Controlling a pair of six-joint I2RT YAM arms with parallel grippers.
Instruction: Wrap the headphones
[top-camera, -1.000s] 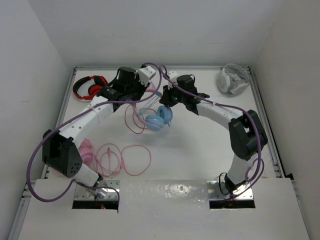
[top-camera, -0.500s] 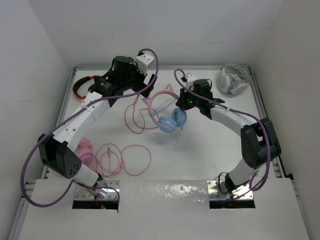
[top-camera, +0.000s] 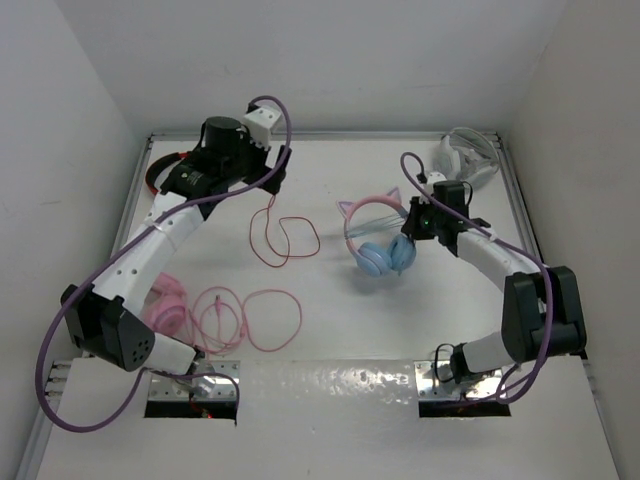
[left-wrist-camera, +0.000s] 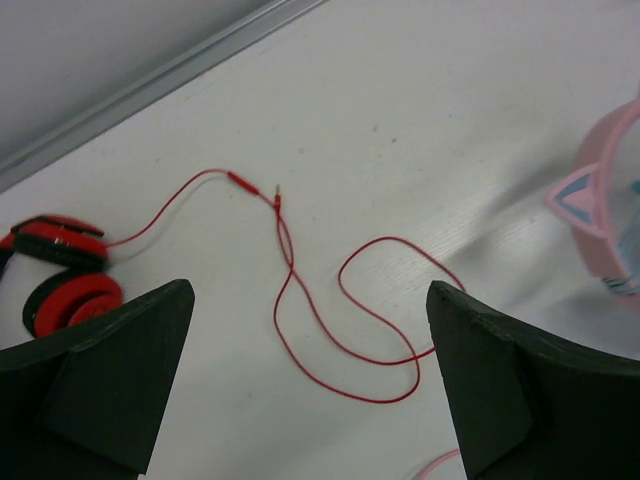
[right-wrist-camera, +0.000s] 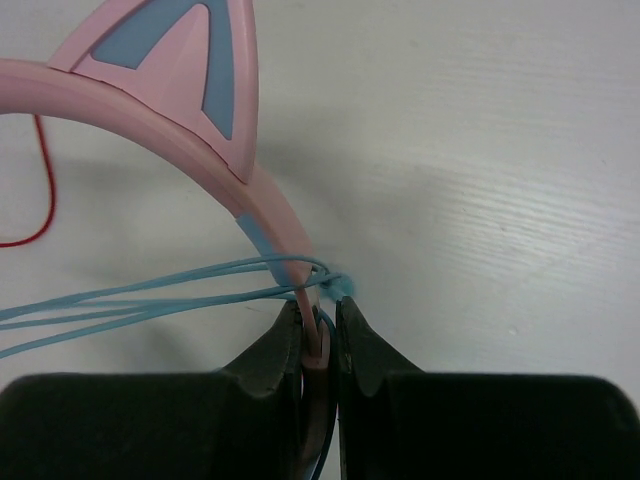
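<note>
My right gripper should go to the right in the top view, down onto bare tabletop before the white headset, and release, since cable loops round the pink headband.
The headphones (top-camera: 385, 257), with light blue ear cups and a pink cat-ear headband (top-camera: 372, 208), sit right of the table's centre. My right gripper (top-camera: 413, 222) is shut on the headband's right end. In the right wrist view the jaws (right-wrist-camera: 318, 325) pinch the pink band (right-wrist-camera: 200, 110). Thin light blue cable (right-wrist-camera: 150, 300) loops round the band just above the fingertips. My left gripper (top-camera: 272, 178) is at the back left, apart from the headphones. It stands wide open (left-wrist-camera: 308, 292) over bare table and red cable, holding nothing.
Red-and-black headphones (top-camera: 160, 175) lie at the back left, and their red cable (top-camera: 285, 235) curls toward the centre. Pink headphones (top-camera: 165, 305) with a long pink cable (top-camera: 262, 320) lie at the front left. A white headset (top-camera: 465, 160) sits in the back right corner.
My left gripper opened, let go and drew back to the left. My right gripper carried the headphones to the right and a little nearer.
</note>
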